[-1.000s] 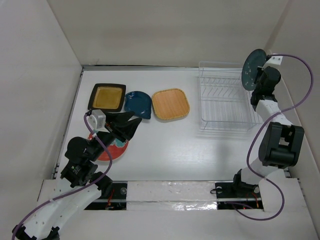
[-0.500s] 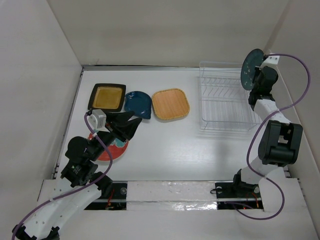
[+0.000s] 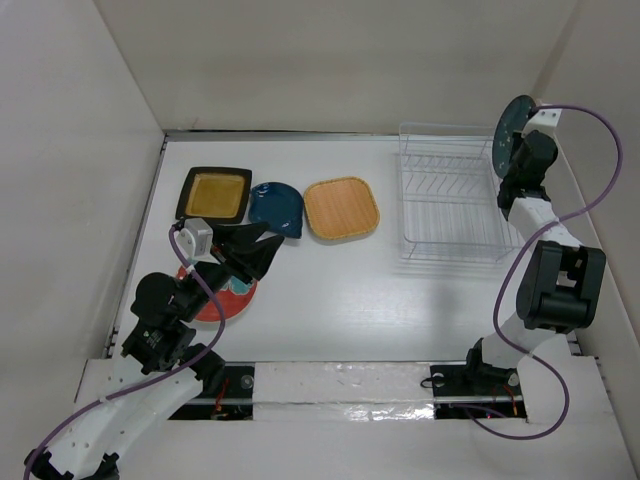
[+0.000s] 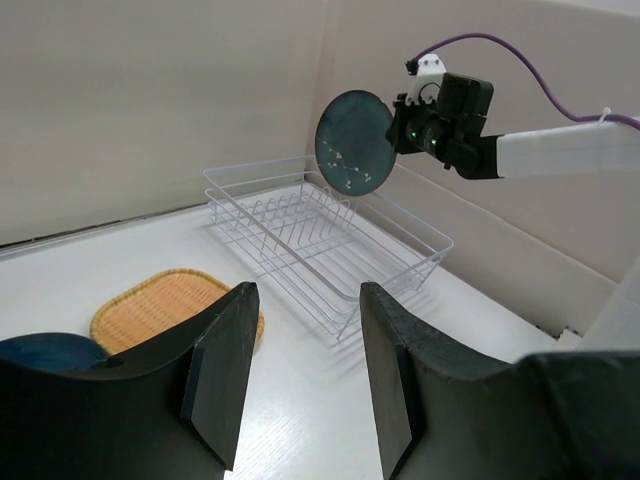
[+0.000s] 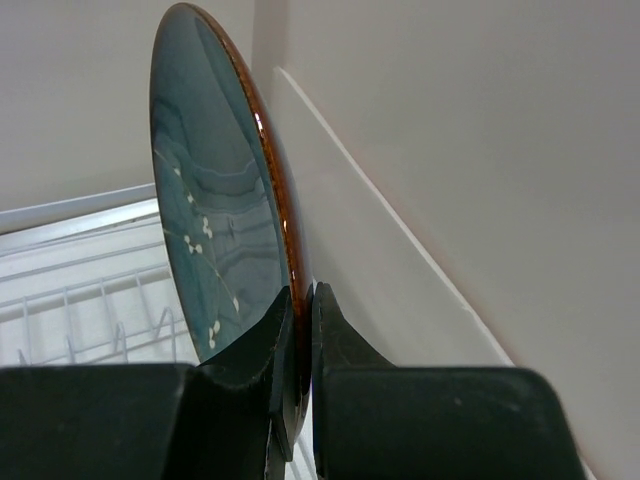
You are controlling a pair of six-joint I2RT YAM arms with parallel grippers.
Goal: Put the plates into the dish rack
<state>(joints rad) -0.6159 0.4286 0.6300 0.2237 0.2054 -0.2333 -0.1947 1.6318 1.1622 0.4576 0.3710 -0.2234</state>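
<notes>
I need to lower my right gripper toward the rack's side wires below it and let go of the plate there, because the plate is already on edge.
My right gripper (image 3: 518, 143) is shut on the rim of the round speckled dark teal plate (image 3: 509, 128), holding it on edge above the far right corner of the wire dish rack (image 3: 450, 195). The plate also shows in the right wrist view (image 5: 215, 200) and the left wrist view (image 4: 352, 140). My left gripper (image 3: 262, 247) is open and empty over the near left table, above the red-and-teal plate (image 3: 215, 300). The black-rimmed yellow plate (image 3: 214, 193), dark blue plate (image 3: 276, 205) and orange wood-toned plate (image 3: 341, 208) lie flat in a row at the far left.
White walls close in the table on the left, back and right; the right wall (image 5: 450, 150) is close beside the held plate. The rack (image 4: 320, 235) stands against the right side.
My right gripper has turned the teal plate more edge-on and shifted it slightly right and away over the rack's far corner. The left arm has not moved.
</notes>
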